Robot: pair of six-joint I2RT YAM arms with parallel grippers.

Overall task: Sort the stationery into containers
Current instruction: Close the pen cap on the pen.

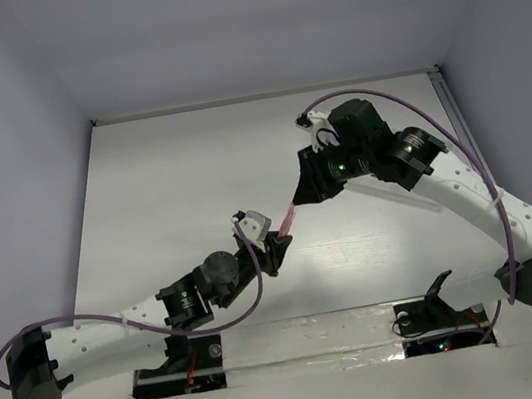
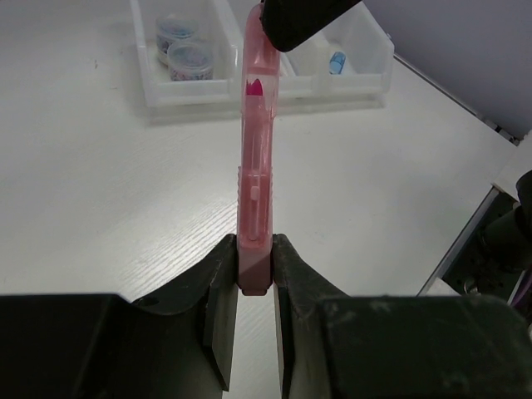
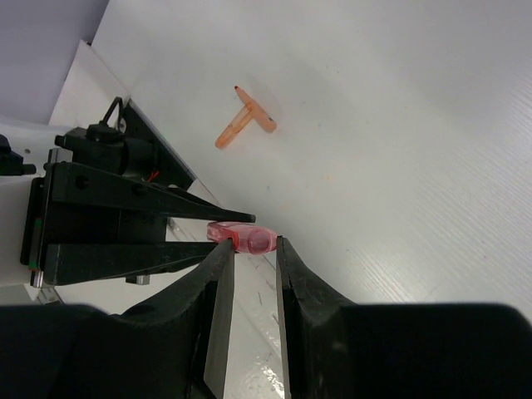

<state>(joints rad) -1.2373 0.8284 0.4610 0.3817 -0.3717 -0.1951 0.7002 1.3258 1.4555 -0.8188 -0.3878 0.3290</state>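
Note:
My right gripper crosses over the blue piece's roomy section of the tray next, goes down and releases, since that section is below it and to its right in the top view.
A chunky pink piece [image 1: 286,218] hangs above the table, held at both ends. My left gripper [image 2: 254,278] is shut on its near end [image 2: 253,199]. My right gripper [image 3: 251,248] has its jaws against the other end [image 3: 256,241], and its black fingers [image 2: 295,18] show at the top of the left wrist view. The translucent white tray [image 2: 274,87] stands beyond on the table. Two bluish-grey discs [image 2: 181,51] lie in one compartment and a blue piece [image 2: 337,62] in another. An orange piece [image 3: 245,120] lies on the table.
The tray shows only in part in the top view, where the right arm [image 1: 446,186] reaches across the back right of the table. Grey walls close the table's back and sides. The left arm's fingers [image 3: 174,218] sit close to my right gripper.

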